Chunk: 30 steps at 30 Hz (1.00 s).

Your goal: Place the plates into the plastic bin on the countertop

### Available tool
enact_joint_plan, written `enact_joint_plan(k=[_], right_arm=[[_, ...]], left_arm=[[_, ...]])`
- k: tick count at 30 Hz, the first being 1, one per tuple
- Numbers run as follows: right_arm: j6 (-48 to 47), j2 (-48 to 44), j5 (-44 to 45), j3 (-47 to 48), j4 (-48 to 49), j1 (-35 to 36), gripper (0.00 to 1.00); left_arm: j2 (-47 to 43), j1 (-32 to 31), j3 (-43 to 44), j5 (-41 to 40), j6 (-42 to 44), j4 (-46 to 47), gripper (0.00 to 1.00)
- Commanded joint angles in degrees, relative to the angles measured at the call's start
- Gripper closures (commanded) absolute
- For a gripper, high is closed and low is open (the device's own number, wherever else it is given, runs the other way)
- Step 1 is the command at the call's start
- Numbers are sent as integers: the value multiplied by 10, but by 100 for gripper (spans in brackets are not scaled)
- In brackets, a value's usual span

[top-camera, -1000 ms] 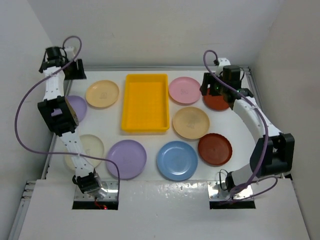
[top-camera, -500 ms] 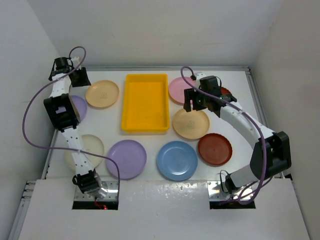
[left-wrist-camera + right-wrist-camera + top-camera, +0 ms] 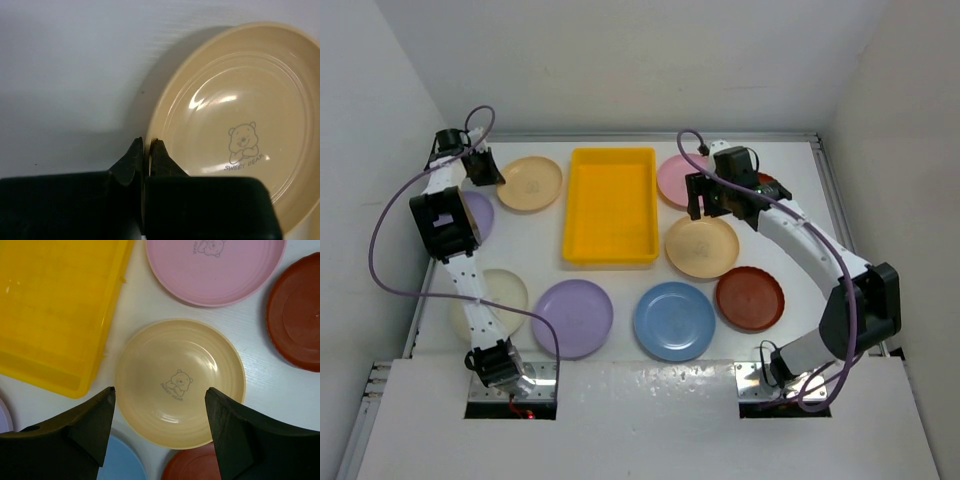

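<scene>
My right gripper will next move away from the bin, turn, and go down astride the plate's rim opposite the bin, because that rim is outside its fingers.
The yellow plastic bin stands empty at the back middle of the white countertop. A cream-yellow plate lies just left of it, and my left gripper is shut on that plate's left rim. In the left wrist view the jaws pinch the plate at its edge. My right gripper hangs open above a second cream-yellow plate. In the right wrist view this plate lies between the wide-apart fingertips, untouched, beside the bin.
Other plates lie around: pink and red-brown partly under the right arm, red-brown, blue, lilac, a second lilac and a pale cream one under the left arm. White walls close in on three sides.
My left gripper moved right to the cream-yellow plate's rim and shut on it. The right arm swung left from the far red-brown plate to above the other cream-yellow plate, still open.
</scene>
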Motion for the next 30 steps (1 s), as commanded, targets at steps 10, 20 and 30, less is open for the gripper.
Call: enact_joint_plan(k=[10, 20, 30], right_arm=[[42, 30, 23, 0, -6, -10, 26], [121, 31, -23, -48, 9, -106, 26], [130, 43, -17, -81, -12, -143, 27]], left_arm=[[-147, 3, 47, 6, -111, 72, 100], [-252, -27, 65, 121, -164, 49, 100], [-277, -206, -166, 61, -35, 9, 100]])
